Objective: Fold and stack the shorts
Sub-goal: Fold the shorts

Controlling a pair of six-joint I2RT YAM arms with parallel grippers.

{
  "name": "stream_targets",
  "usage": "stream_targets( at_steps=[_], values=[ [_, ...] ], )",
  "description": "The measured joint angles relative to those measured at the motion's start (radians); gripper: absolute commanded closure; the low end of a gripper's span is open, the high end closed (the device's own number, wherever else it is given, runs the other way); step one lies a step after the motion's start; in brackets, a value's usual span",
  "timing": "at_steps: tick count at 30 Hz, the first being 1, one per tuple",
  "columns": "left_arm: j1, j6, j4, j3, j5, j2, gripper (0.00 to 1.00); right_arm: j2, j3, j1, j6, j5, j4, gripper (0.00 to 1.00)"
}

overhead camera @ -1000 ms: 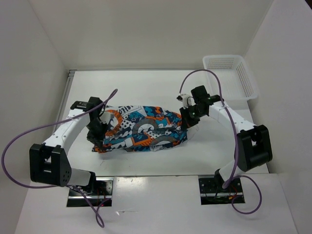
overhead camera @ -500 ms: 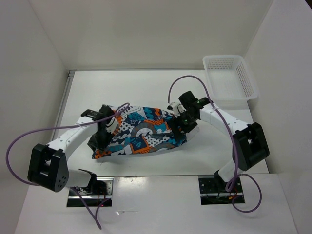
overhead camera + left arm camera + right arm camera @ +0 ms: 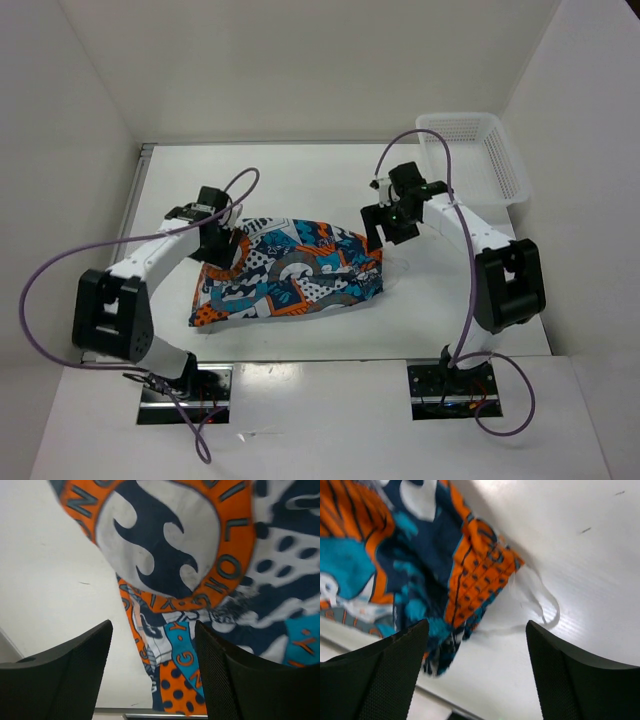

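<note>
The robot's right gripper should next go down onto the orange dotted far corner of the shorts, next to the thin white fabric (image 3: 540,605).
The shorts (image 3: 290,272), printed in teal, orange, white and black, lie folded into a long band across the middle of the white table (image 3: 300,180). My left gripper (image 3: 218,243) hovers over their left end, open, with only fabric (image 3: 170,570) and table showing between its fingers (image 3: 75,675). Over the right end of the shorts hangs my right gripper (image 3: 385,225), open too. In the right wrist view the orange dotted corner of the shorts (image 3: 480,575) and a white drawstring (image 3: 540,605) lie on the table beyond the fingers (image 3: 570,680).
A white mesh basket (image 3: 472,152) stands at the back right corner of the table. White walls close in the table on three sides. Purple cables (image 3: 60,270) loop from both arms.
Both grippers have opened and let go of the shorts, then moved back toward the far side. The shorts now lie flat, folded slightly wider than a second ago.
</note>
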Motion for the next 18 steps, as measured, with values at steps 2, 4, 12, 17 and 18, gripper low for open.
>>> stream_targets(
  at_steps=[2, 4, 12, 17, 18],
  values=[
    [0.015, 0.000, 0.014, -0.024, 0.000, 0.093, 0.23, 0.036, -0.003, 0.002, 0.041, 0.015, 0.049, 0.11],
    [0.027, 0.000, 0.004, -0.037, 0.001, 0.138, 0.22, 0.069, -0.009, 0.002, 0.072, 0.020, 0.083, 0.11],
    [0.031, 0.000, 0.062, -0.065, -0.009, 0.147, 0.21, 0.179, -0.046, 0.002, 0.222, 0.040, 0.167, 0.11],
    [0.025, 0.000, 0.090, -0.129, -0.054, 0.189, 0.21, 0.231, -0.039, 0.013, 0.266, 0.072, 0.200, 0.29],
    [0.024, 0.000, 0.094, -0.130, -0.057, 0.187, 0.21, 0.234, -0.039, 0.022, 0.270, 0.076, 0.210, 0.36]
  ],
)
